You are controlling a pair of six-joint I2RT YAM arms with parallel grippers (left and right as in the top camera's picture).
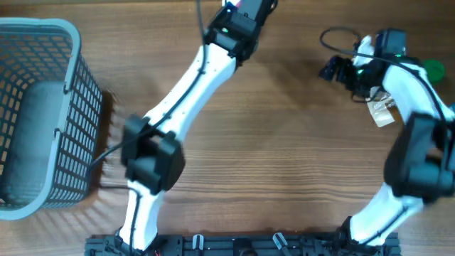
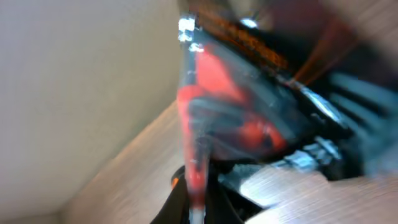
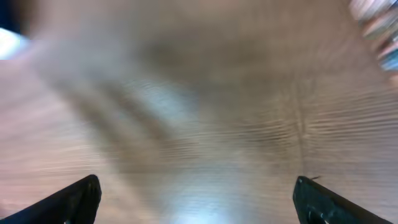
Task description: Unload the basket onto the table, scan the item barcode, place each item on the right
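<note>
The item is at the table's far edge, so my left gripper will bring it back, toward the right in the overhead view, and down where the wood lies bare (image 1: 290,77) next.
The item (image 2: 224,106) is a red and dark packet in shiny clear wrap, blurred in the left wrist view. Its lower edge runs down between the jaws of my left gripper (image 2: 198,208), which is shut on it. From overhead, the left gripper (image 1: 245,8) is at the table's far edge, top centre, with a bit of the pinkish item (image 1: 237,4) showing. No barcode shows in any view. My right gripper (image 1: 329,69) is at the far right, pointing left. It stands wide open in its wrist view (image 3: 196,190), with only blurred wood between the fingers (image 3: 78,199).
A grey mesh basket (image 1: 71,43) stands at the left edge of the wooden table. A green object (image 1: 432,69) and a whitish, see-through packet (image 1: 384,112) lie by the right arm. A black cable (image 1: 334,32) loops near the right gripper.
</note>
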